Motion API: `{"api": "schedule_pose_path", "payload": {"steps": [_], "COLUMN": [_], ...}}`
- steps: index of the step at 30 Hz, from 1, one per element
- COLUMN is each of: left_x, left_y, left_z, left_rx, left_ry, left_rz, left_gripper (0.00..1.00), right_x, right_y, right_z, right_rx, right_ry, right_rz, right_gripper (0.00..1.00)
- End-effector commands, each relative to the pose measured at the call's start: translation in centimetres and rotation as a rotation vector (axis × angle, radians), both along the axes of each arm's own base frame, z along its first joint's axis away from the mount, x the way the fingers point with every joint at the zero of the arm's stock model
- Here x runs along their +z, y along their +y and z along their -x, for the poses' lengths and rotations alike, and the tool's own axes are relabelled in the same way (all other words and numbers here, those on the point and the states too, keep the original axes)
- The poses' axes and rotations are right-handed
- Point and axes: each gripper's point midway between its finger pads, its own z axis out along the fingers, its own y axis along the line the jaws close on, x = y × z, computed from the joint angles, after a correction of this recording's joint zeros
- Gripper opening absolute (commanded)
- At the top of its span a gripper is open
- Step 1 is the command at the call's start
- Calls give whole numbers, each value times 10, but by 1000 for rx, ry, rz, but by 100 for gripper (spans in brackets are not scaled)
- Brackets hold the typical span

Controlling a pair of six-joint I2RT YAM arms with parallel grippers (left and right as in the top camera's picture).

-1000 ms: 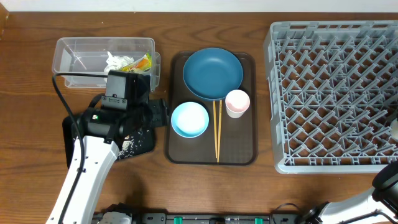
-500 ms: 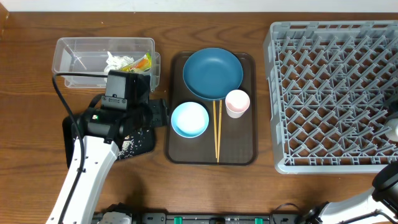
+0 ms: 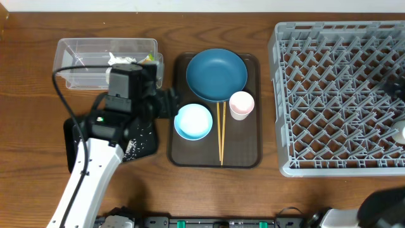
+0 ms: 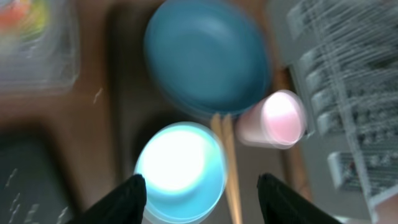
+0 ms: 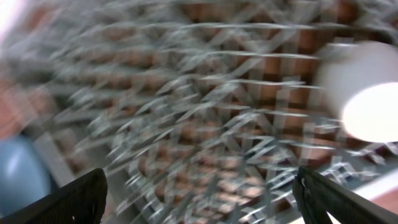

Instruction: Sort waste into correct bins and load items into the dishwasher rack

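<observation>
The pink cup's opening faces up, so I need to move my left gripper to the right in the overhead view and down, onto the pink cup's rim by the chopsticks.
My left gripper (image 4: 205, 208) is open and empty, its fingers spread high above the brown tray (image 4: 180, 165); overhead it (image 3: 171, 104) sits at the light blue bowl's (image 3: 193, 121) left rim. The blue plate (image 3: 216, 74), pink cup (image 3: 241, 104) and two chopsticks (image 3: 221, 136) lie on the brown tray (image 3: 250, 158). My right gripper (image 5: 208, 205) is open and empty above the dishwasher rack (image 3: 335, 95), near a white cup (image 5: 367, 93) standing in the rack (image 5: 205, 124). The arm hides most of the tissue and wrapper in the clear tub (image 3: 82, 60).
The black tray (image 3: 144, 144) with white rice scraps lies left of the brown tray, partly under my left arm. The left arm's cable (image 3: 60, 95) loops over the tub's front. The white cup (image 3: 400, 134) shows at the overhead view's right edge. Both wrist views are motion-blurred.
My left gripper has moved a little toward the back, still by the bowl's edge. My right arm has shifted over the rack's right side.
</observation>
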Motion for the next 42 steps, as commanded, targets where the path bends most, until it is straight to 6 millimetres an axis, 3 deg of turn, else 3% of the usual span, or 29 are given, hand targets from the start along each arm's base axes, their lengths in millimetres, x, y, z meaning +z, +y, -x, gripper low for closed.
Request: {"api": "schedule_pose_path", "payload": {"steps": [1,4,8,14,23,29,31,35,40,42], "left_x": [10,1,-28,-73,-125,-146,-150,-154,-161,-159], "left_y": [-37,-61,-95,-130,-145,-152,-156,-158,-151,-151], "left_z": [-7,-19,-25,-28,-33,-24,-20,-13,-4,-3], "left_rx": [-103,-131,-195,-260,-250,-254,-264,-276,-272,-274], "left_ry": [-69,-111,-84,-31,69,135,144,165,216,222], "left_rz": [38,7,-10,-25,-31,-31,-36,-47,-70,-67], "left_gripper": [61,61,62,61,61,60,52,21,6,6], "right_x": [23,21,17,17,16,16,16,15,14,14], "right_y": [46,71,90,101,102,102,102,102,103,103], "right_z": [-6,-1,0,-2,-1,0,0,2,4,5], "right_rx": [173,237,292,326,327,327,328,328,329,333], "right_ry": [-49,13,48,47,51,54,57,63,72,74], "right_rz": [34,88,107,108,106,104,103,100,97,97], "right_gripper": [94,93,93,92,93,93,93,93,96,97]}}
